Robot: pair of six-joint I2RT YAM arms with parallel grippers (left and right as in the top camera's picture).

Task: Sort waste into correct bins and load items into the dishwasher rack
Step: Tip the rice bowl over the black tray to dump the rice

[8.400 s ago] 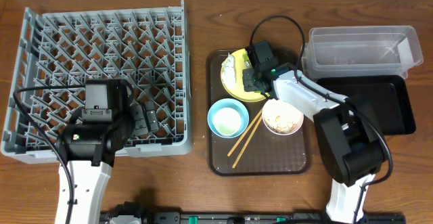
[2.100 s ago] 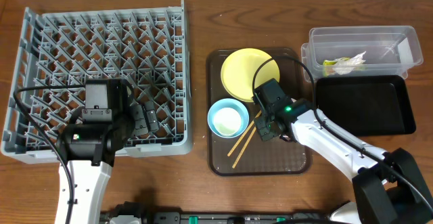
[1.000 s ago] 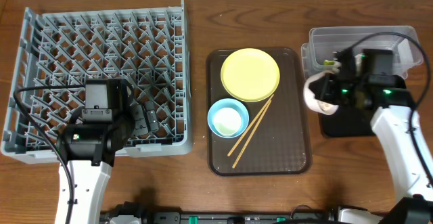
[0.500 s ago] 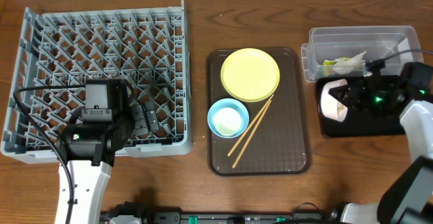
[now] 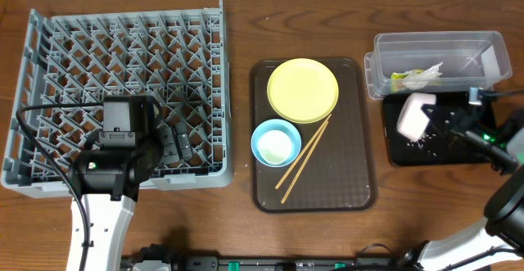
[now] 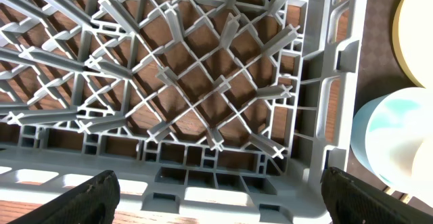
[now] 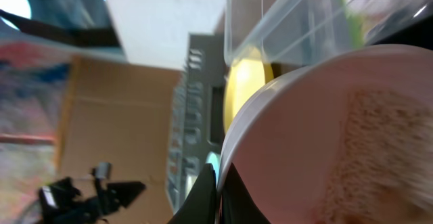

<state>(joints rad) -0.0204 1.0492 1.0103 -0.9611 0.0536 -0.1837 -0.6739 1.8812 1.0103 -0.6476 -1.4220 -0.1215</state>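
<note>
My right gripper will next tip the bowl further to dump the rice into the black tray, and only then take the bowl to the left in the overhead view, to the empty yellow plate (image 5: 303,90) (image 7: 246,85). It will turn the bowl upright, lower it and let go of it.
The white bowl (image 5: 413,114) hangs tipped on its side over the black tray (image 5: 483,111), my right gripper (image 5: 438,122) shut on its rim. In the right wrist view the fingers (image 7: 206,190) pinch that rim and rice residue clings inside the bowl (image 7: 318,149). Rice scraps (image 5: 422,144) lie on the black tray. The clear tub (image 5: 434,62) holds the white wrapper (image 5: 426,74) and the green packet (image 5: 399,79). The yellow plate (image 5: 303,89), light-blue bowl (image 5: 274,142) and chopsticks (image 5: 304,158) sit on the brown tray (image 5: 344,189). My left gripper (image 5: 176,144) stands open over the grey rack (image 5: 123,50), nothing between its fingers (image 6: 95,197).
The rack's near wall (image 6: 223,176) lies under the left gripper, with the light-blue bowl (image 6: 399,136) to its right. The clear tub's wall (image 7: 291,21) stands close above the held bowl. Bare wooden table (image 5: 237,83) runs between rack and brown tray.
The right arm has drawn back to the right and turned the white bowl on its side over the black tray; rice scraps now lie on that tray. The left arm has not moved.
</note>
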